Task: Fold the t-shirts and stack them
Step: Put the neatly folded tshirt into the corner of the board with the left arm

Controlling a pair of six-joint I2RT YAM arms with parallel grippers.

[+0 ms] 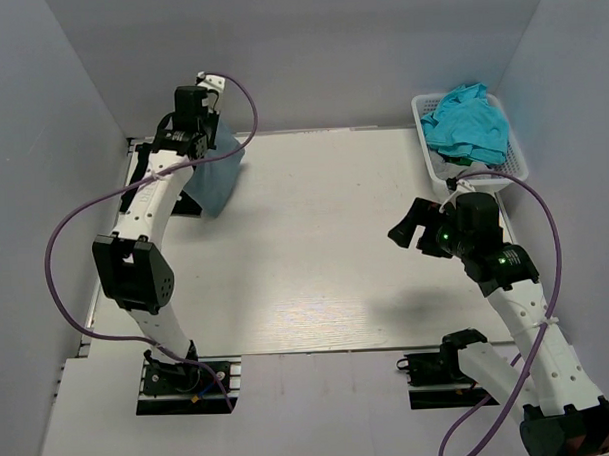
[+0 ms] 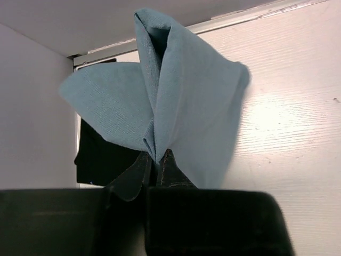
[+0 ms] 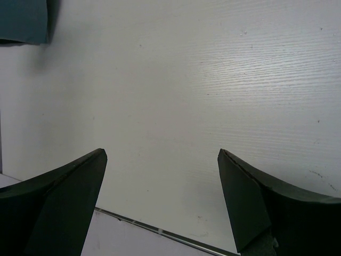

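I need to move my left gripper toward the side first, so that it gets over the black t-shirt (image 2: 103, 152), and then lower the slate-blue t-shirt.
My left gripper (image 1: 207, 123) is at the far left of the table, shut on a bunched fold of the slate-blue t-shirt (image 1: 223, 177). The shirt hangs from it, lifted, with its lower edge near the table. In the left wrist view the fingers (image 2: 157, 155) pinch the blue cloth (image 2: 186, 101). The black t-shirt (image 2: 98, 158) lies under and beside it by the left wall; a dark edge of it shows in the top view (image 1: 188, 203). Turquoise t-shirts (image 1: 467, 123) are heaped in the basket. My right gripper (image 1: 409, 230) is open and empty above bare table (image 3: 162, 154).
The white lattice basket (image 1: 513, 163) stands at the far right corner against the right wall. Grey walls close in the left, back and right sides. A corner of the blue shirt shows at the top left of the right wrist view (image 3: 24, 21).
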